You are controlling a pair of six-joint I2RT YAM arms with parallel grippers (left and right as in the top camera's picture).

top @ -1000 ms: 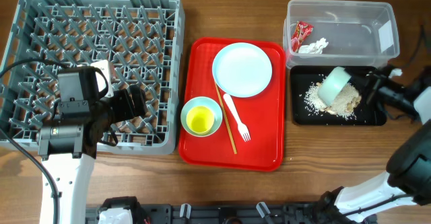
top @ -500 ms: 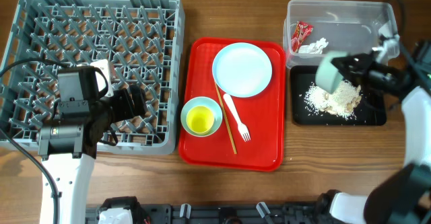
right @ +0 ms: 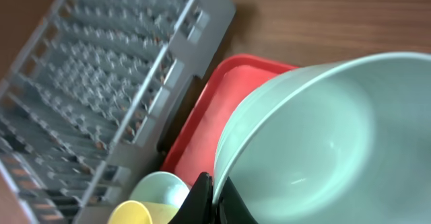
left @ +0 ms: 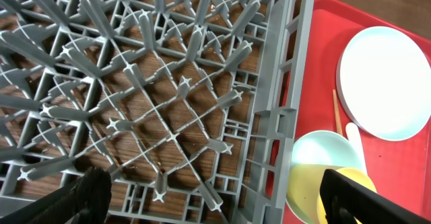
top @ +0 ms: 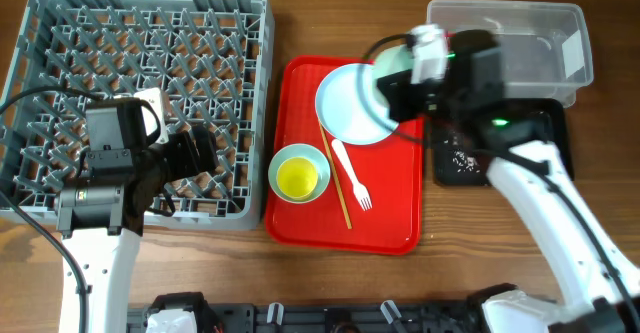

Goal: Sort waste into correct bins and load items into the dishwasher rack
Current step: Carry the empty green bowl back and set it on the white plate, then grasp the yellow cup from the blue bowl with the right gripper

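Observation:
The right gripper lowers the bowl next, to the left in the overhead view, toward the empty round pale plate (top: 352,104) below, then releases it.
My right gripper (top: 400,91) is shut on the rim of a pale mint bowl (top: 386,66), held tilted above the round pale plate (top: 345,105) on the red tray. In the right wrist view the jaws (right: 215,196) pinch the bowl's (right: 323,136) edge. The second mint bowl (top: 282,158) holds the yellow cup (top: 298,177). The white fork (top: 352,178) and the chopstick (top: 336,178) lie on the tray. Rice scraps (top: 460,159) lie in the black tray (top: 545,143). My left gripper (top: 205,151) is open above the grey rack (top: 140,63), front right corner. The wrapper and tissue are hidden behind my right arm.
The clear tub (top: 530,43) stands at the back right, behind the black tray. The red tray (top: 300,218) lies between the rack and the bins. In the left wrist view the rack's pegs (left: 182,89) fill the frame, with the plate (left: 387,83) to the right.
My right arm has swung left from the black tray, carrying the mint bowl over the red tray and plate. The rice scraps stayed in the black tray. The left arm has not moved.

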